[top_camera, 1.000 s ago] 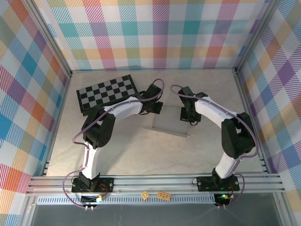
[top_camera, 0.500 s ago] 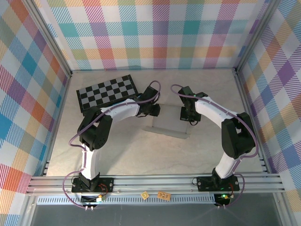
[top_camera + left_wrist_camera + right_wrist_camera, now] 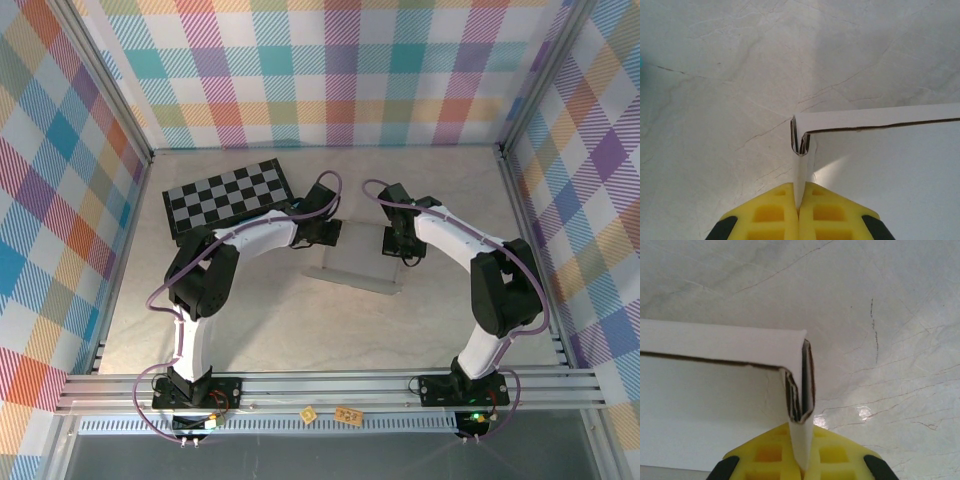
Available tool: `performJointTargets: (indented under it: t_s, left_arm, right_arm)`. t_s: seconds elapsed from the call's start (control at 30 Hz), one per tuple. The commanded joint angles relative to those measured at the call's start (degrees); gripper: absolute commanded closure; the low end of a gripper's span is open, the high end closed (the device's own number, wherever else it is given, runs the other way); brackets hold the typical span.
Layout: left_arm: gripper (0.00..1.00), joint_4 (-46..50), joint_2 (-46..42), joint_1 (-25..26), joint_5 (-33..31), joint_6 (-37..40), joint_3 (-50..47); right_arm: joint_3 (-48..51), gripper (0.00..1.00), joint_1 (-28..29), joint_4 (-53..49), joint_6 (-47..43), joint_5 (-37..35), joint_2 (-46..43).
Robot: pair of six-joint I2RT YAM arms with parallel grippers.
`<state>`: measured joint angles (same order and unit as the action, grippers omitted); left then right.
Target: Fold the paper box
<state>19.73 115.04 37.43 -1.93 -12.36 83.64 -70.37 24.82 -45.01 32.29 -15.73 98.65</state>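
The near flap still lies open, so the robot will next swing its right gripper back toward that flap's closer end (image 3: 389,287), turn the box with it, and then let go of the side of the box.
The paper box (image 3: 361,266) lies on the table between my two arms as a shallow white tray with raised walls. My left gripper (image 3: 323,233) is at its far-left corner and my right gripper (image 3: 399,244) at its far-right corner. In the left wrist view, the yellow fingers of the left gripper (image 3: 800,210) are shut on the box's thin upright side wall, just below the corner where the far wall (image 3: 880,118) meets it. In the right wrist view, the right gripper (image 3: 802,460) is shut on the doubled-over side wall (image 3: 805,390) of the paper box (image 3: 715,343).
A black-and-grey checkerboard (image 3: 228,198) lies at the far left, close to my left forearm. Two small printed cards (image 3: 348,412) sit on the front rail. Plaid walls enclose the table on three sides, with open tabletop in front of the box.
My left arm has drawn slightly left and nearer, its elbow swinging left, and its gripper is still at the box corner. The right arm has stayed put.
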Motion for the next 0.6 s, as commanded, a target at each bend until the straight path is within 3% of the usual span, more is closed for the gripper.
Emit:
performJointTargets:
  t_s: [0.0, 0.07, 0.13, 0.27, 0.33, 0.57]
  left_arm:
    - [0.88, 4.8, -0.4, 0.8, -5.0, -0.8, 1.5]
    - [0.68, 6.1, -1.3, 1.4, -6.6, -1.7, 2.6]
    - [0.58, 6.8, -3.3, 1.6, -7.1, -3.7, 3.1]
    - [0.54, 10.1, -8.9, 1.6, -7.3, -9.4, 5.7]
    - [0.48, 12.1, -11.9, 1.4, -8.6, -12.3, 7.0]
    - [0.49, 23.2, -16.8, -0.1, -10.9, -16.2, 16.3]
  right_arm:
    - [0.7, 1.0, 0.2, -0.9, 1.5, 0.0, -0.9]
    - [0.7, 1.0, 0.4, -0.9, 2.2, 0.1, -0.8]
    - [0.9, 1.0, 0.4, -1.0, 3.3, 0.3, -0.7]
    - [1.7, 1.0, 0.4, -1.5, 7.2, 0.6, -0.8]
    - [2.4, 1.0, 0.4, -1.4, 10.5, 1.5, -1.0]
    - [3.7, 1.0, 0.2, -2.9, 28.3, 6.3, -1.6]
